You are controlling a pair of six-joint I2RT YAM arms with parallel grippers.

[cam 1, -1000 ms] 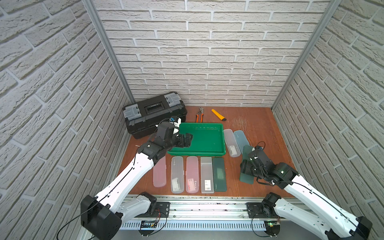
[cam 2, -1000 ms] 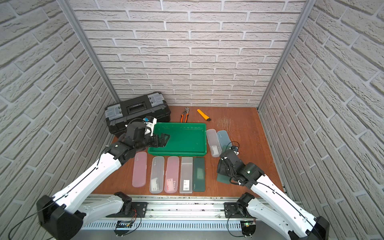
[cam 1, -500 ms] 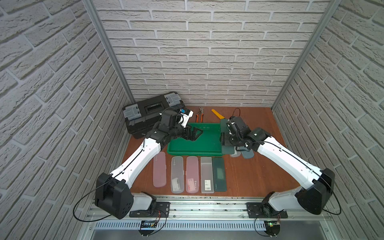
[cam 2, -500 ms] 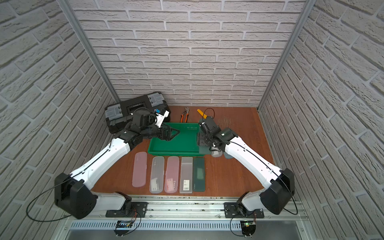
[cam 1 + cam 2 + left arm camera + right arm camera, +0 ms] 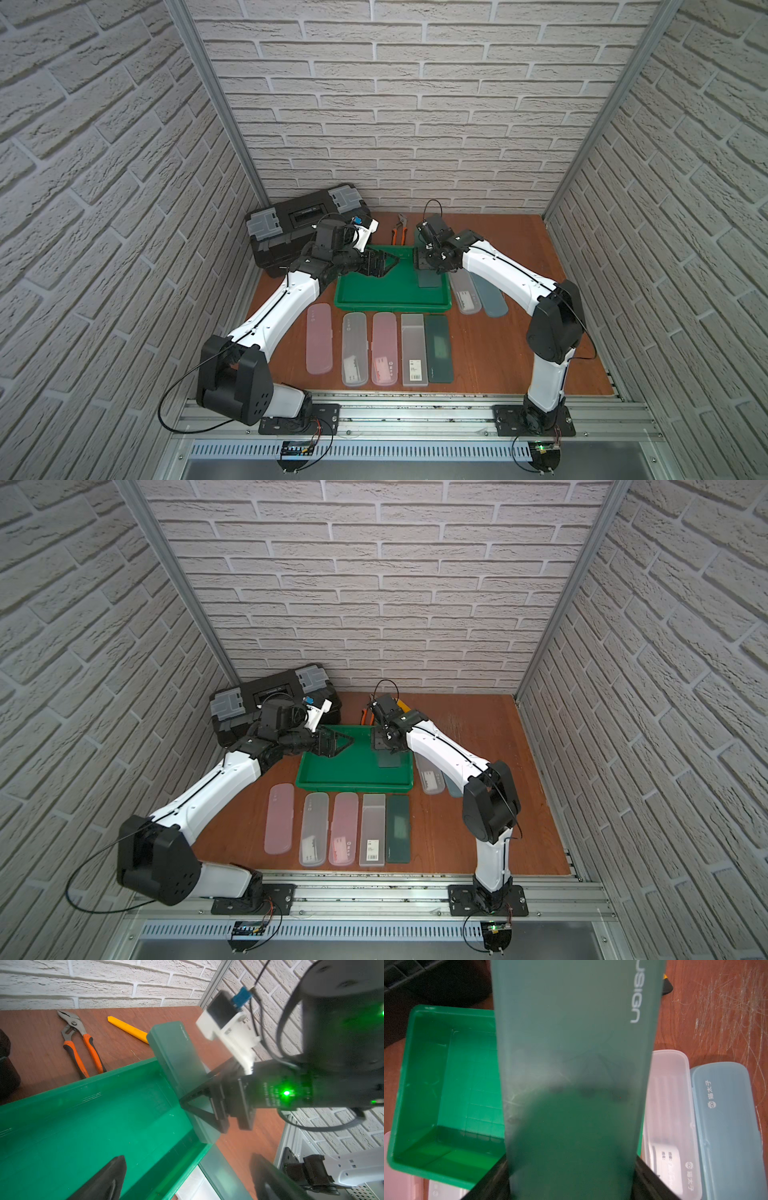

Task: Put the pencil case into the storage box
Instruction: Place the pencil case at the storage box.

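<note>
The storage box's bare bottom lies below the gripper. Next, my right gripper lowers the green pencil case onto that bare bottom along the box's side (image 5: 432, 294) by the clear case and releases it.
The storage box is the bright-green tray (image 5: 390, 306) (image 5: 353, 786) at mid-table. My right gripper (image 5: 428, 259) (image 5: 384, 739) is shut on a dark green translucent pencil case (image 5: 428, 279) (image 5: 389, 760), held lengthwise over the tray's right side. In the right wrist view this case (image 5: 575, 1064) fills the middle, clamped between the fingers of the right gripper (image 5: 571, 1184), beside the tray floor (image 5: 425, 1064). The left wrist view shows the case (image 5: 176, 1053) tilted above the tray's right wall (image 5: 187, 1159). My left gripper (image 5: 384, 264) (image 5: 187, 1180) hovers open and empty over the tray's back left.
A black toolbox (image 5: 299, 226) stands at the back left. Orange-handled pliers (image 5: 81, 1043) and a yellow knife (image 5: 128, 1028) lie behind the tray. Several pencil cases (image 5: 374, 353) lie in a row in front of it. A clear case (image 5: 668, 1115) and a blue one (image 5: 724, 1126) lie to its right.
My right arm has swung from the table's front right to over the tray's right side, carrying the dark green case. My left gripper has moved farther in over the tray.
</note>
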